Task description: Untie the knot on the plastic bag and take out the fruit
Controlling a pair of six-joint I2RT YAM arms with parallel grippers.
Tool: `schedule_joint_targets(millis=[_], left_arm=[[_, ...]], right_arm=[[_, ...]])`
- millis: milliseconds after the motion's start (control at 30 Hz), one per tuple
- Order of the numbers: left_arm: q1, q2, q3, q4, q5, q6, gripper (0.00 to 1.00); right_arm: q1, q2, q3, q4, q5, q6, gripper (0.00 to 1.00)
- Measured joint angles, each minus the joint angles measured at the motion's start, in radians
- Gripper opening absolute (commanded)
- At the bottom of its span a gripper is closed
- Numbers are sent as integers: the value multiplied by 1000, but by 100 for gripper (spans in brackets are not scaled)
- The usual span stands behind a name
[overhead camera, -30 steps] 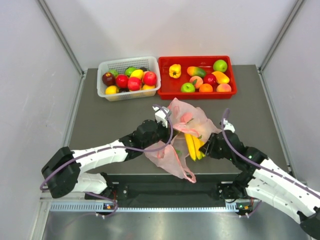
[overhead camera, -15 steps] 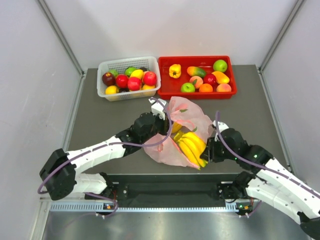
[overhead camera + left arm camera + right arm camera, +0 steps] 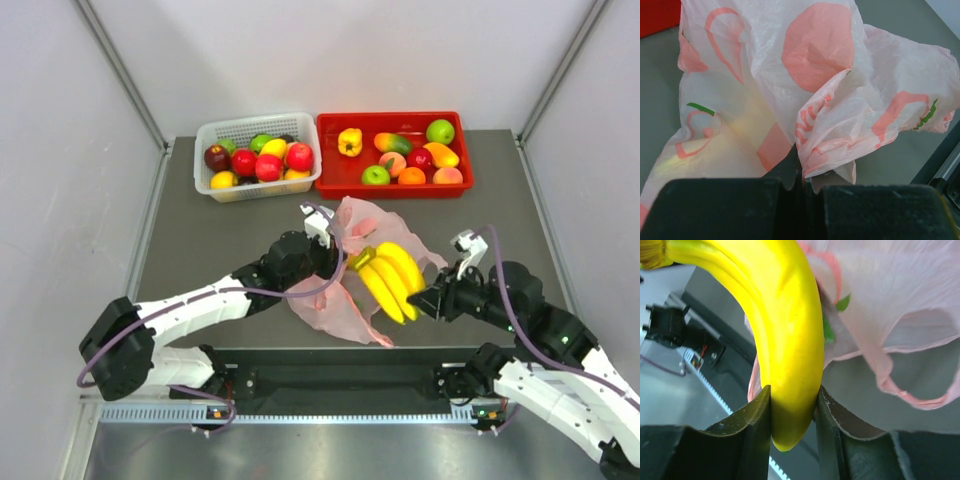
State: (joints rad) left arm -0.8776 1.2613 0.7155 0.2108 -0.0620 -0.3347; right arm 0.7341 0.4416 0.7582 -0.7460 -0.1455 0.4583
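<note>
The bananas are out of the bag [image 3: 345, 262]. Next, my right gripper moves outward over the red tray's end away from the basket, lowers and releases them.
The pink plastic bag [image 3: 345, 262] lies open and crumpled at the table's near middle; no knot shows. My left gripper [image 3: 322, 247] is shut on a fold of the bag [image 3: 825, 125]. My right gripper [image 3: 425, 303] is shut on the yellow banana bunch [image 3: 388, 275], which is out of the bag and held above it. In the right wrist view the banana [image 3: 790, 335] sits clamped between both fingers, with the bag [image 3: 890, 305] behind. Other fruit in the bag is hidden by the plastic.
A white basket [image 3: 257, 158] of fruit stands at the back left. A red tray [image 3: 394, 154] of fruit stands at the back right. The table's front edge and a black rail lie just below the bag.
My right gripper has pulled the banana bunch out of the bag and moved right and up with it. The bag has flattened. My left gripper stays shut on the bag.
</note>
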Motion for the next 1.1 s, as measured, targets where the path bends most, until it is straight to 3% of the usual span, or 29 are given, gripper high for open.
schedule_joint_targets(millis=[267,433,700,867,1100], left_arm=[[0,0,-41,13,25,-25,0],[0,0,-50,16,39,-37,0],[0,0,-56,18,55,-59,0],[0,0,-56,18,74,-60,0],[0,0,-56,17,95,-60,0]], right_arm=[[-2,57,90,82,372,25,0],[-45,230,138,223,557,3,0],[-364,720,262,446,551,-32,0],[-458,976,377,535,571,-95,0],[-521,1332,735,577,603,-227,0]])
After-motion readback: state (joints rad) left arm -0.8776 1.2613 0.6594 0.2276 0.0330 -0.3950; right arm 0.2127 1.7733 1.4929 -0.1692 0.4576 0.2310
